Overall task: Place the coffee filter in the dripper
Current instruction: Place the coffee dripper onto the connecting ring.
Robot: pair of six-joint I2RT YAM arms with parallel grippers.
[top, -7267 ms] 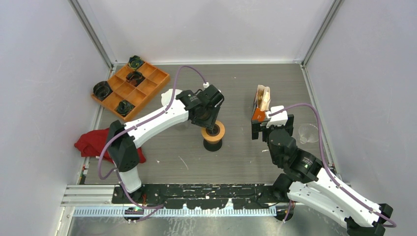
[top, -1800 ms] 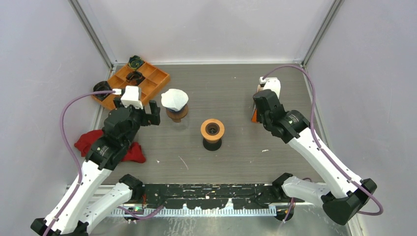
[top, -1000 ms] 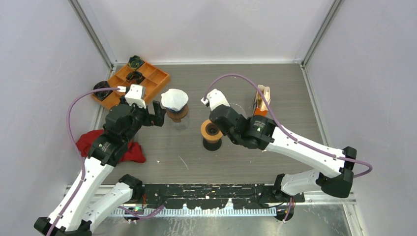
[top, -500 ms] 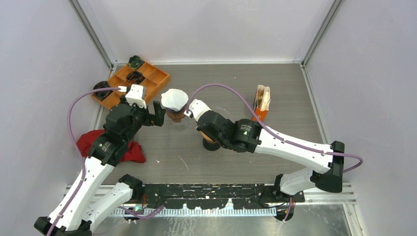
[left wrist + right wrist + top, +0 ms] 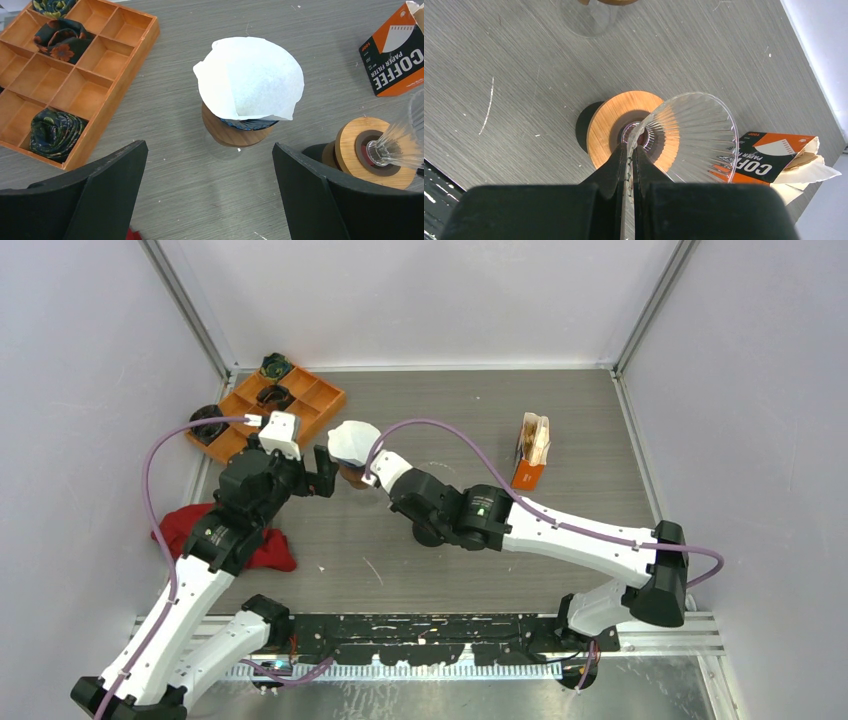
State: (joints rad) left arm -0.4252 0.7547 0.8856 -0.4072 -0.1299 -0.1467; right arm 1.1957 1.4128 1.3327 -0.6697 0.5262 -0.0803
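The robot's right gripper is above the wooden ring's opening (image 5: pixel 634 133), so next it will set the clear cone's narrow end down into that opening and let go of the cone's side.
A white paper coffee filter (image 5: pixel 250 80) sits opened in a wood-collared dripper (image 5: pixel 235 134) left of centre, also the filter (image 5: pixel 352 440) in the top view. My left gripper (image 5: pixel 208 147) stands wide open just short of it, with nothing between its fingers. My right gripper (image 5: pixel 630 142) is shut on the wall of a clear ribbed dripper cone (image 5: pixel 694 135), near its wide rim. The cone hangs just over a round wooden ring stand (image 5: pixel 609 125) on a black base. In the left wrist view the cone (image 5: pixel 400 145) shows at the right edge above that stand (image 5: pixel 357 150).
An orange box of coffee filters (image 5: pixel 532 450) stands at the back right. An orange compartment tray (image 5: pixel 305 395) holding dark rolled items lies at the back left. A red cloth (image 5: pixel 185 525) lies by the left wall. My right arm stretches across the table's middle.
My right arm has swung left from the filter box to the wooden stand, carrying the clear cone. The left arm has moved up and to the left and has opened wide.
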